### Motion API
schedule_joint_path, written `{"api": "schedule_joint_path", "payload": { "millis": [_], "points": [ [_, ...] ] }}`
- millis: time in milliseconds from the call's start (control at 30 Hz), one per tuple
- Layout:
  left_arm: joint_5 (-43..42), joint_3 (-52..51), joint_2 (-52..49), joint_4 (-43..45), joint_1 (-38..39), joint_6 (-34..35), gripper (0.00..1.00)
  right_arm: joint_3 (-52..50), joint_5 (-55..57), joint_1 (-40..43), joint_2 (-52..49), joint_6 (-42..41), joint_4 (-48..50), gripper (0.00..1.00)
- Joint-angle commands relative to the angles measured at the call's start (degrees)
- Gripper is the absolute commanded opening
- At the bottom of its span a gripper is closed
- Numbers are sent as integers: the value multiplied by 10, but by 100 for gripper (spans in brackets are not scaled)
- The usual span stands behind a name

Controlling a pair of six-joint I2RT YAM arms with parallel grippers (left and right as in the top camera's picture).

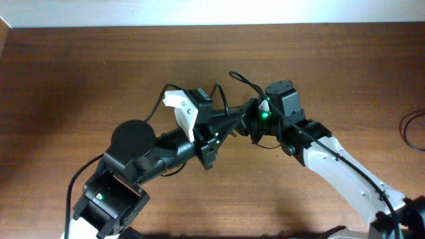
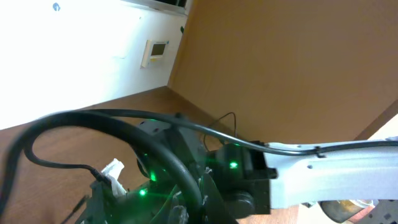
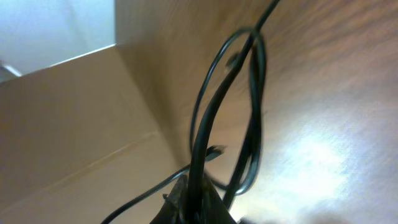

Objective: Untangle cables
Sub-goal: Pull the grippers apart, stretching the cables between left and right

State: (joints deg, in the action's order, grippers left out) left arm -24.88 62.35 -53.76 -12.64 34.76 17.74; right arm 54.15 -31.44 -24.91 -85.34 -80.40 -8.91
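Note:
Next, the right gripper moves toward the bare wood, to its right in the overhead view, and releases the cable, since cables bunch between both grippers.
The cables [image 1: 240, 81] are thin black cords bunched between my two grippers at mid-table, with a loop sticking up behind them. My left gripper [image 1: 228, 126] reaches in from the lower left and is shut on a black cable [image 2: 163, 149], which arcs away to the left in the left wrist view. My right gripper [image 1: 251, 125] comes from the lower right with a green light on. In the right wrist view its jaws [image 3: 194, 200] are shut on the cables [image 3: 208, 112], whose loops hang over the wooden table [image 3: 323, 155]. The two grippers nearly touch.
A separate black cord loop [image 1: 406, 129] lies at the table's right edge. The brown wooden table [image 1: 99, 66] ends at a white wall along the back. Both arms' bodies cover the lower left and lower right of the table.

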Motion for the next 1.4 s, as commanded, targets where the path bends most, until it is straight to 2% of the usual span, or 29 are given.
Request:
{"api": "schedule_joint_path", "payload": {
  "millis": [0, 33, 167, 300, 367, 433, 467, 567, 600, 667, 767, 800, 867, 900, 1000, 1067, 1133, 1167, 1233, 1367],
  "points": [
    [56, 4, 64, -8, -32, -11, 0, 0, 56, 46, -21, 151, -57, 4],
    [114, 4, 89, -28, -55, -11, 0, 0, 67, 76, -21, 192, -98, 4],
    [244, 4, 152, -76, -107, 9, 0, 0, 121, 186, -21, 303, -230, 4],
    [340, 4, 160, -118, -114, 14, 0, 0, 133, 261, -21, 397, -289, 4],
    [456, 4, 160, -149, -114, 61, 0, 0, 183, 291, -21, 410, -319, 4],
    [530, 4, 160, -163, -114, 92, 0, 0, 212, 305, -21, 410, -339, 4],
    [556, 4, 160, -170, -114, 116, 0, 0, 226, 313, -21, 410, -351, 4],
    [561, 4, 144, -197, -114, 198, 0, 0, 228, 313, -21, 410, -360, 4],
    [546, 4, 129, -210, -113, 209, 0, 0, 208, 313, -21, 415, -364, 4],
    [438, 3, 76, -215, -113, 208, 0, 0, 88, 313, -21, 502, -365, 4],
    [308, 3, -26, -207, -113, 208, 0, 0, -179, 313, -21, 654, -379, 4],
    [243, 3, -85, -198, -113, 208, 0, 0, -299, 307, -21, 706, -385, 4],
    [136, 3, -165, -148, -113, 191, 0, 0, -412, 283, -21, 750, -380, 4],
    [21, 3, -226, -73, -109, 165, 0, 0, -436, 257, -21, 757, -362, 4],
    [-179, 3, -332, 64, -95, 104, 0, 0, -437, 222, -21, 755, -301, 4],
    [-227, 3, -362, 41, -94, 51, 0, 2, -481, 238, -21, 744, -263, 4],
    [-245, 3, -370, -33, -94, -24, 0, 2, -518, 278, -21, 653, -171, 4],
    [-269, 3, -366, -73, -94, -75, 0, 2, -479, 310, -21, 592, -125, 4],
    [-339, 3, -342, -104, -99, -161, 0, 2, -366, 357, -21, 546, -136, 4],
    [-342, 3, -230, -110, -186, -174, 0, 2, -95, 396, -21, 546, -296, 4]
  ]
}}
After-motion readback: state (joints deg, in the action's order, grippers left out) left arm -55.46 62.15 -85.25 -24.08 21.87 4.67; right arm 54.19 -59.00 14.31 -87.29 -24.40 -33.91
